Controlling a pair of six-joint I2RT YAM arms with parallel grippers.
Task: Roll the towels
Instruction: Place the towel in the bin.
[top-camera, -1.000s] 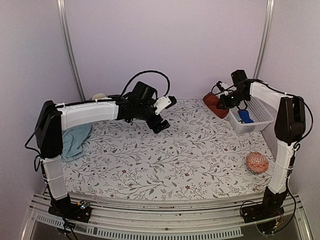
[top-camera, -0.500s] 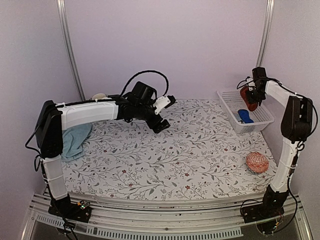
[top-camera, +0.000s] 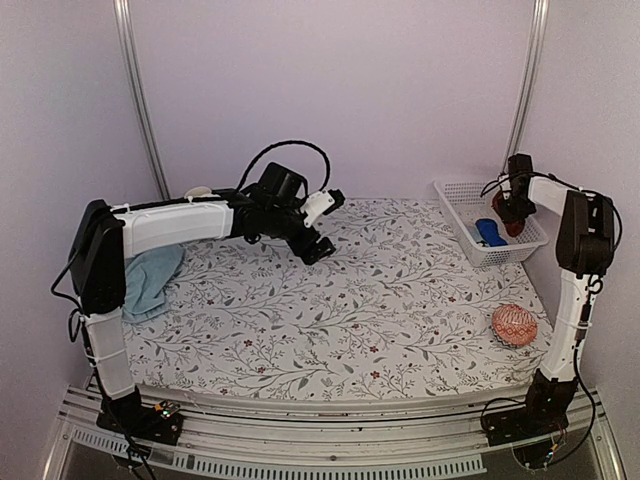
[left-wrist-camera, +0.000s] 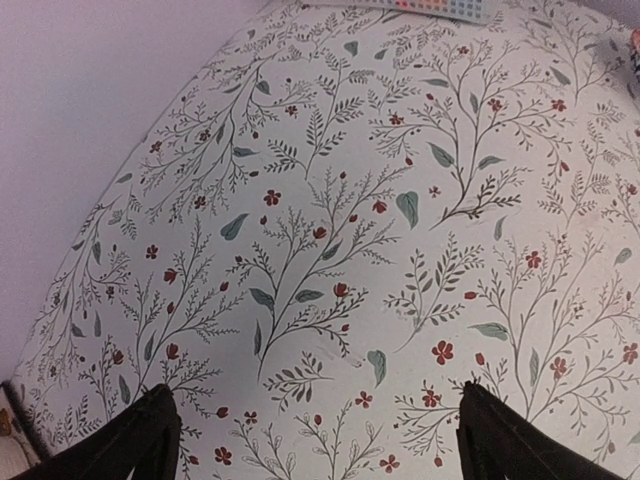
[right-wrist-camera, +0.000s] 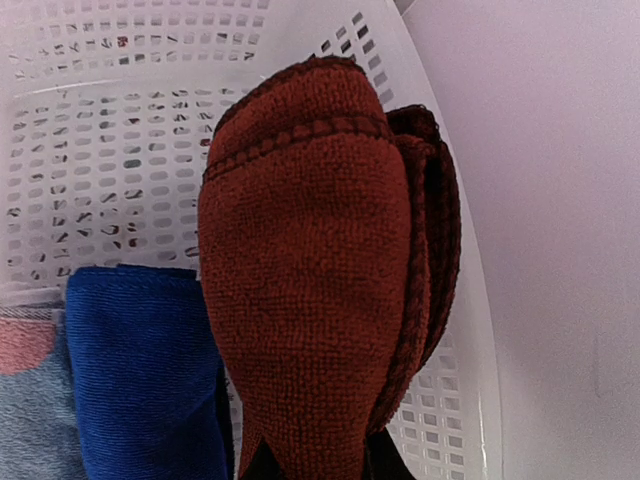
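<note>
My right gripper lowers the dark red towel straight into the white basket (top-camera: 462, 192) beside the rolled blue towel next, since the towel still hangs above open space.
My right gripper (top-camera: 514, 213) is shut on a rolled dark red towel (right-wrist-camera: 320, 260) and holds it inside the white basket (top-camera: 462, 192) at the back right. A rolled blue towel (right-wrist-camera: 140, 380) lies in the basket next to it, and shows in the top view (top-camera: 489, 232) too. My left gripper (top-camera: 318, 238) is open and empty above the flowered tablecloth (left-wrist-camera: 330, 220) at the back middle. A loose light blue towel (top-camera: 152, 278) lies at the left edge, behind the left arm.
A round red patterned object (top-camera: 514, 325) sits at the right front of the table. A small pale object (top-camera: 199, 192) lies at the back left. Walls close the table in on three sides.
My right gripper has carried the red towel from the table beside the basket up and over into the basket. The left gripper has shifted slightly to the left.
</note>
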